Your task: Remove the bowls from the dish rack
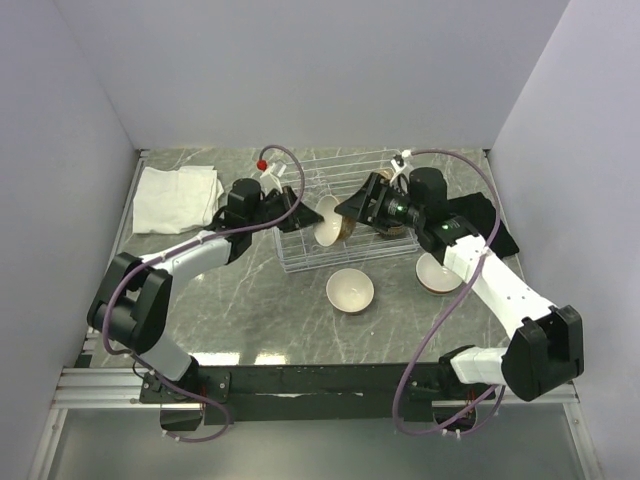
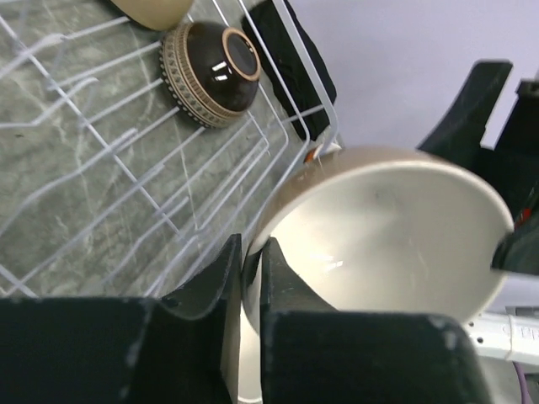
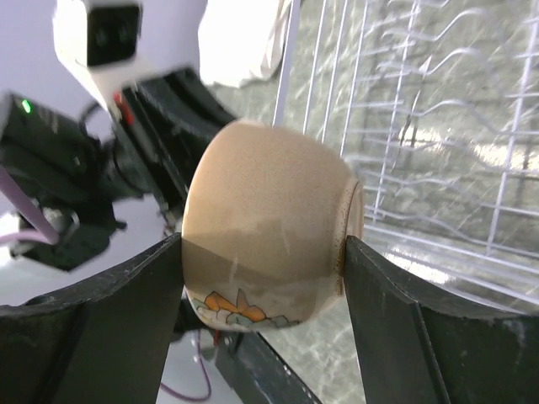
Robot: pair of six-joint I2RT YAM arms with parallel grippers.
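Observation:
The left gripper draws back next, tilts the tan bowl upright, lowers it into the empty bowl atop the table below and releases it.
A tan bowl (image 1: 328, 224) with a cream-white inside hangs on its side over the front of the white wire dish rack (image 1: 340, 172). My left gripper (image 1: 306, 216) is shut on its rim; the left wrist view shows the fingertips (image 2: 251, 248) pinching the bowl's (image 2: 387, 236) wall. My right gripper (image 1: 349, 210) spans the same bowl (image 3: 269, 210) from rim to foot, and both fingers touch it (image 3: 263, 244). A black-brown bowl (image 2: 210, 71) lies in the rack (image 2: 101, 168), with another tan bowl (image 2: 156, 10) beyond it.
A bowl with a cream inside (image 1: 350, 290) stands on the table in front of the rack. Another bowl (image 1: 438, 272) stands to its right beside my right arm. A folded white cloth (image 1: 178, 197) lies at the back left, and a black mat (image 1: 490, 235) at the right.

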